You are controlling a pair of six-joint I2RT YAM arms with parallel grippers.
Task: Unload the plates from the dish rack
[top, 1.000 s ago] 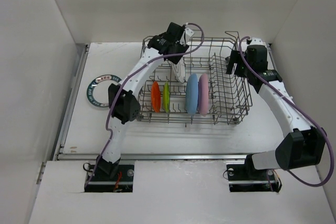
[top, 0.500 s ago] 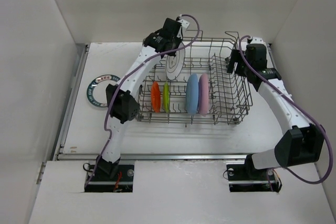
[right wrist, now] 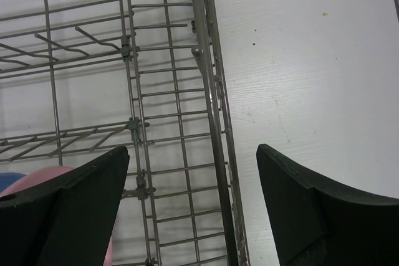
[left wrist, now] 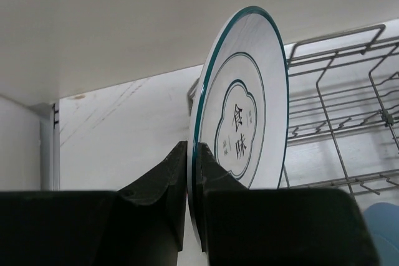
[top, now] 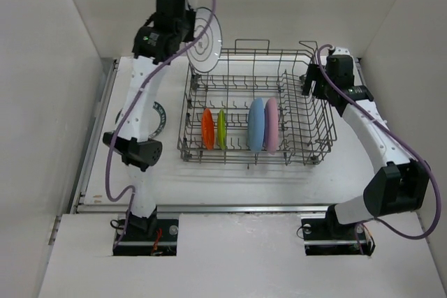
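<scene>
My left gripper will next move back and down, away from the rack, and tilt the plate it holds flat onto another white patterned plate beside the rack.
My left gripper is shut on the rim of a white patterned plate and holds it upright, high above the far left corner of the dish rack. In the left wrist view the plate stands on edge between my fingers. The rack holds an orange plate, a lime-green plate, a light-blue plate and a pink plate, all on edge. My right gripper is open above the rack's right side wall.
Another white patterned plate lies flat on the table left of the rack, partly hidden by my left arm. White walls close in the table at the back and both sides.
My left arm has lifted the white patterned plate up out of the rack and swung it to the left. The right arm has barely moved.
</scene>
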